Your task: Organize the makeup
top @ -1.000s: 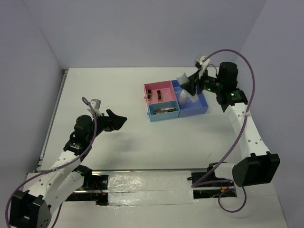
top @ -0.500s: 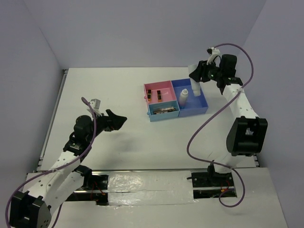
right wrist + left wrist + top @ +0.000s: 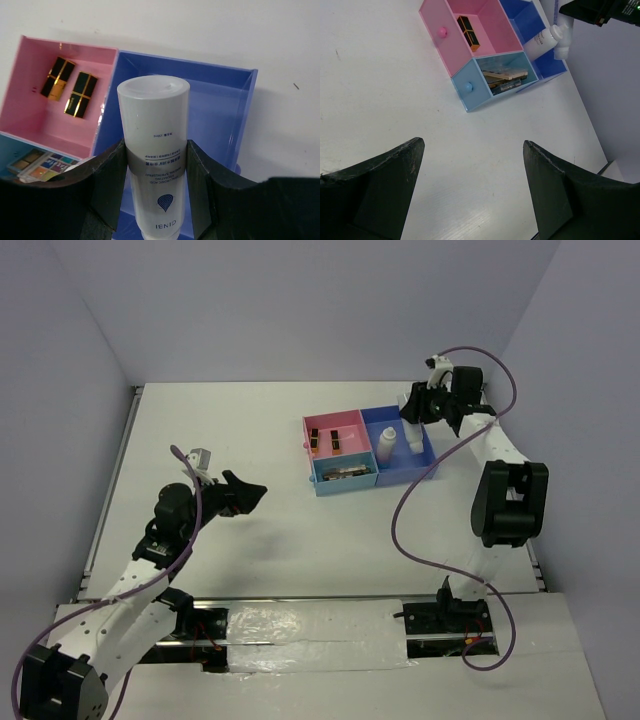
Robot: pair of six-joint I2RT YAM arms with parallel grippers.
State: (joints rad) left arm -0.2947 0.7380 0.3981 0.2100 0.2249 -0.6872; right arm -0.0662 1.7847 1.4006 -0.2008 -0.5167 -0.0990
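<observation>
Next, my right gripper lowers the white bottle beside the second one and releases it. The open bottom of the dark blue compartment (image 3: 404, 462) (image 3: 215, 115) lies below my gripper.
My right gripper (image 3: 156, 150) is shut on a white bottle (image 3: 154, 107), both fingers pressed against its sides, over the dark blue compartment (image 3: 215, 115) of the tray. In the top view this held bottle (image 3: 414, 436) hangs beside a second white bottle (image 3: 387, 445) standing in the same compartment. Two black-gold pieces (image 3: 70, 86) lie in the pink compartment (image 3: 325, 426). Palettes (image 3: 504, 76) lie in the light blue compartment. My left gripper (image 3: 475, 185) hangs open and empty over bare table, well left of the tray (image 3: 372, 483).
The pink-and-blue tray (image 3: 465, 90) sits right of centre, its two knobs facing the left arm. The right arm (image 3: 500, 490) is folded along the table's right side near the purple wall. Its purple cable (image 3: 410, 530) loops over the table.
The right gripper has lowered the white bottle, tilted cap end down, over the dark blue compartment. The left arm has not moved.
</observation>
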